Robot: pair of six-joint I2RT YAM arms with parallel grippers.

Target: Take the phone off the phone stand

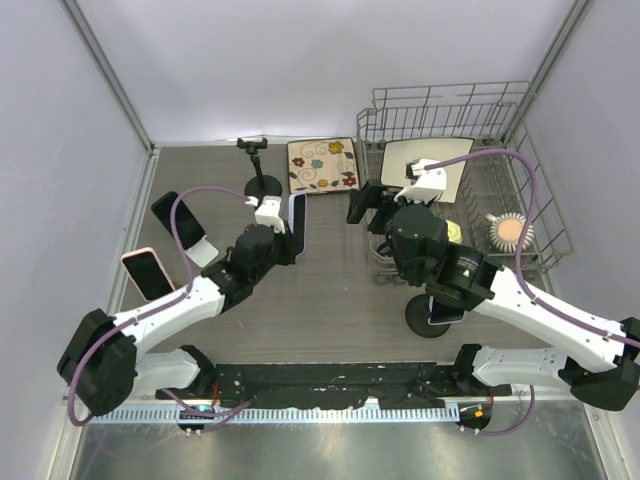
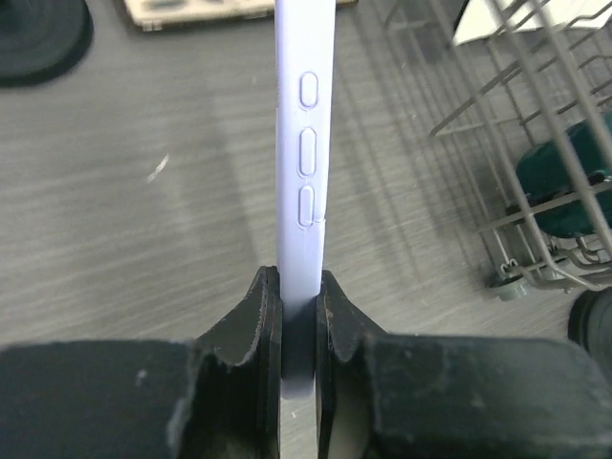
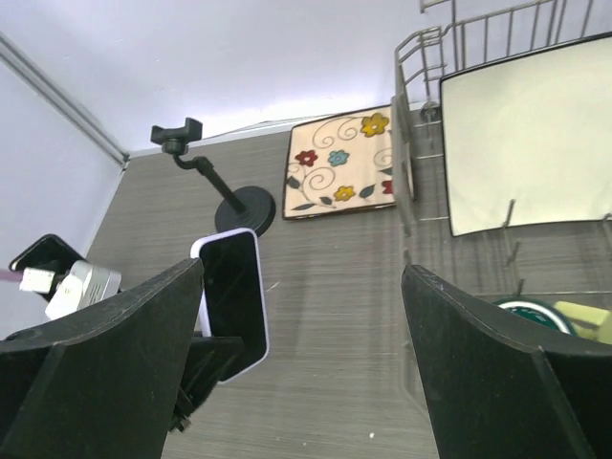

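Observation:
Bare tabletop beside the dish rack lies below the robot's left gripper and to the right in the top view, so the gripper needs to go down that way and let go of the phone.
A lavender-cased phone (image 2: pixel 304 143) stands on edge between the pads of my left gripper (image 2: pixel 298 316), which is shut on its lower end. From above, the phone (image 1: pixel 298 215) is held over the table just right of the black phone stand (image 1: pixel 262 170), whose clamp is empty. In the right wrist view the phone (image 3: pixel 234 296) shows its dark screen, with the phone stand (image 3: pixel 206 167) behind it. My right gripper (image 3: pixel 301 363) is open and holds nothing. It hovers right of the phone, beside the dish rack.
A wire dish rack (image 1: pixel 530 215) with a white plate (image 1: pixel 425 165) fills the back right. A flowered tile (image 1: pixel 322 165) lies at the back. Two other phones (image 1: pixel 148 272) lean at the left wall. A black round base (image 1: pixel 430 318) sits under the right arm.

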